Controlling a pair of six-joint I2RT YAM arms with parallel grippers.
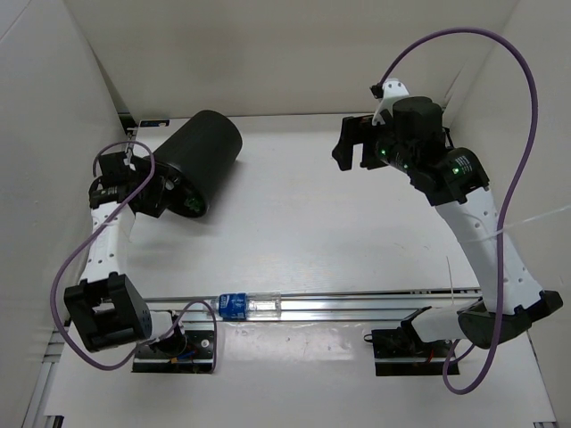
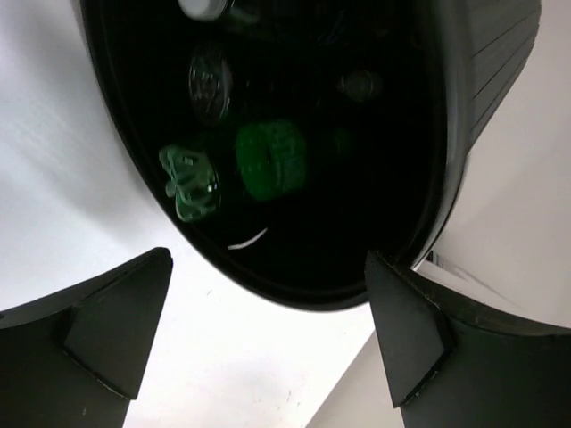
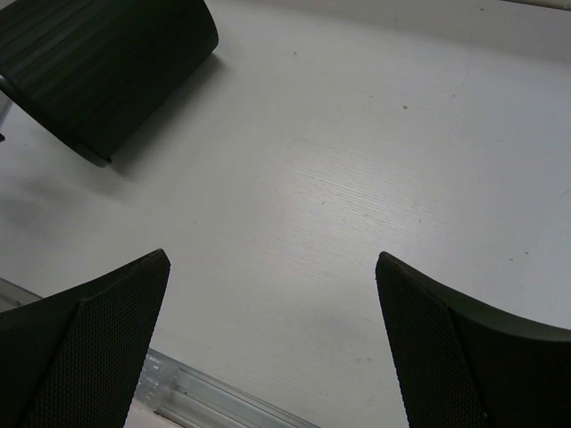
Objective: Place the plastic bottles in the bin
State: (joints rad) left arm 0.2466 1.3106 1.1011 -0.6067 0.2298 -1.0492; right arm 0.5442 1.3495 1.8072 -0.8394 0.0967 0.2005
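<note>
My left gripper will move outward and to the right in the left wrist view, onto the bin's far rim, whose thin edge fits between the open fingers.
The black bin [image 1: 201,156] lies on its side at the far left, its mouth facing my left gripper [image 1: 165,189]. In the left wrist view the bin's rim [image 2: 312,294] fills the frame; a green bottle [image 2: 270,160] lies inside, with dim shapes of other bottles [image 2: 210,80] behind it. My left gripper [image 2: 268,267] is open and empty just outside the mouth. A clear bottle with a blue label [image 1: 245,306] lies on the metal rail at the near edge. My right gripper [image 1: 351,152] is open and empty at the far right, above the bare table [image 3: 272,259].
An aluminium rail [image 1: 357,308] runs across the near edge; it also shows in the right wrist view [image 3: 205,397]. White walls enclose the table on the left, back and right. The bin's ribbed side [image 3: 107,62] shows in the right wrist view. Purple cables loop from both arms.
</note>
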